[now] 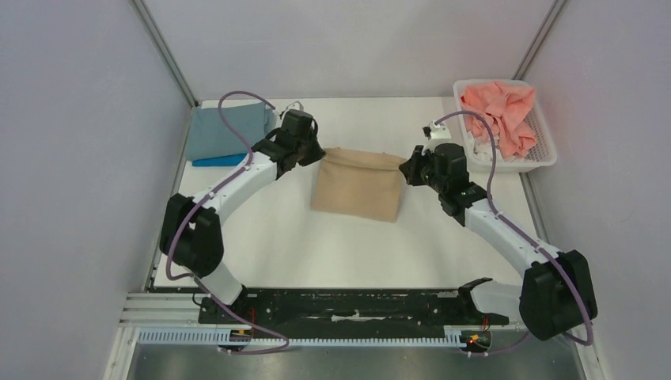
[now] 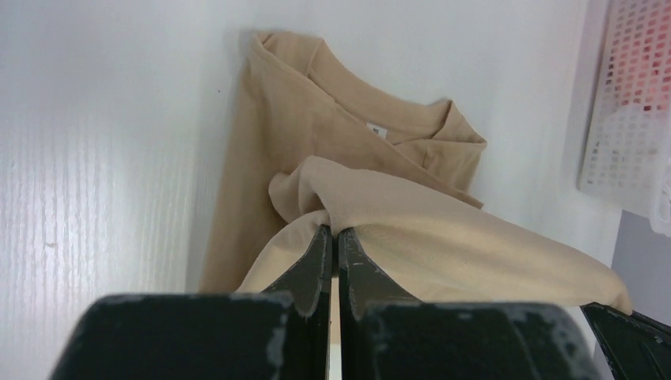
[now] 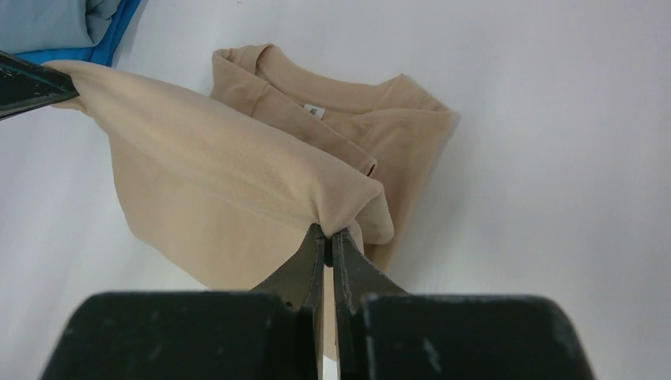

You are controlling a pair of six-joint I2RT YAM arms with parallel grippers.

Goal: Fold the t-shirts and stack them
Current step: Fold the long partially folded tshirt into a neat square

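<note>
The t-shirt's stretched edge hangs clear of the collar. My left gripper will go down and outward next, over the t-shirt's shoulder corner [image 2: 283, 60] beside the collar, and release the t-shirt.
The tan t-shirt [image 1: 358, 184] lies partly folded in the middle of the table, its far edge lifted and stretched between both grippers. My left gripper [image 1: 320, 153] is shut on its left corner; the pinch shows in the left wrist view [image 2: 335, 229]. My right gripper [image 1: 405, 169] is shut on its right corner, as the right wrist view [image 3: 328, 231] shows. The collar [image 3: 316, 95] rests on the table beneath the raised cloth. A folded grey-blue t-shirt [image 1: 225, 131] lies on a bright blue t-shirt [image 1: 217, 161] at the far left. A coral-pink t-shirt [image 1: 502, 111] fills the basket, with a little white cloth [image 1: 477, 149] under it.
The white perforated basket [image 1: 544, 154] stands at the far right corner, close to the right arm; it also shows in the left wrist view [image 2: 625, 119]. Grey walls enclose the table on three sides. A black rail [image 1: 348, 305] with the arm bases runs along the near edge.
</note>
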